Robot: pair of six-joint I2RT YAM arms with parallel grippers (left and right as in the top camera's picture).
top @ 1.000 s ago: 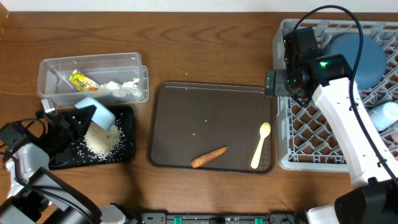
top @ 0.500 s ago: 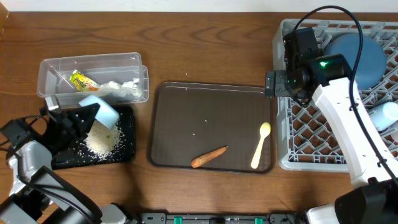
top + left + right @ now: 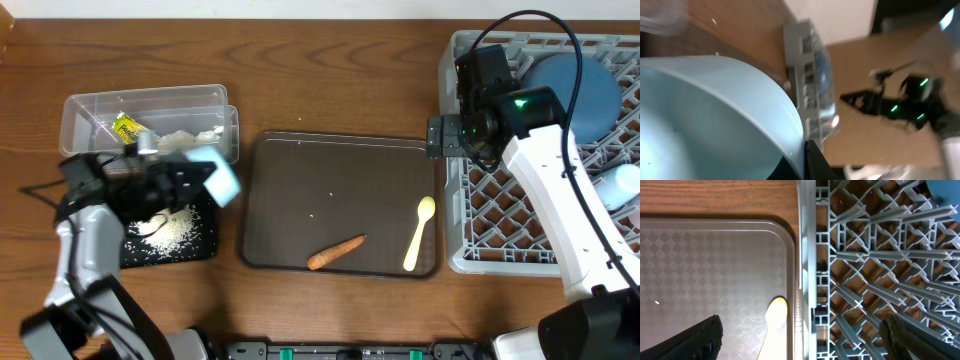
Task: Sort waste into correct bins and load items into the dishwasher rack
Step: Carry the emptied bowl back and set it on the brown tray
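I will swing my left gripper across next and lower the bowl onto the brown tray's far part (image 3: pixel 338 169), because it is empty and the rice lies in the black tray.
My left gripper (image 3: pixel 205 182) is shut on the rim of the pale-blue bowl (image 3: pixel 222 181) and holds it in the air, over the right end of the black tray (image 3: pixel 200 245). A pile of rice bits (image 3: pixel 172 228) lies in that tray. In the left wrist view the bowl (image 3: pixel 715 115) fills the lower left of the frame, with a finger (image 3: pixel 803 162) on its rim. The clear tub (image 3: pixel 90 105) holds the yellow-green wrapper (image 3: pixel 126 128) and white paper (image 3: pixel 192 138). My right gripper (image 3: pixel 447 135) is open and empty over the rack's left wall (image 3: pixel 807 255). The carrot (image 3: pixel 335 252) and cream spoon (image 3: pixel 420 232) lie on the brown tray.
The brown serving tray (image 3: pixel 340 160) sits mid-table between the bins and the grey rack (image 3: pixel 500 230). The dark-blue plate (image 3: pixel 580 90) stands in the rack's far part, and a white cup (image 3: pixel 620 185) lies at its right edge. The spoon's bowl end (image 3: pixel 776 325) shows beside the rack wall.
My left gripper has swung the bowl up and to the right, from tipped over the black tray towards the brown tray. The rice stays in the black tray. The right arm has not moved.
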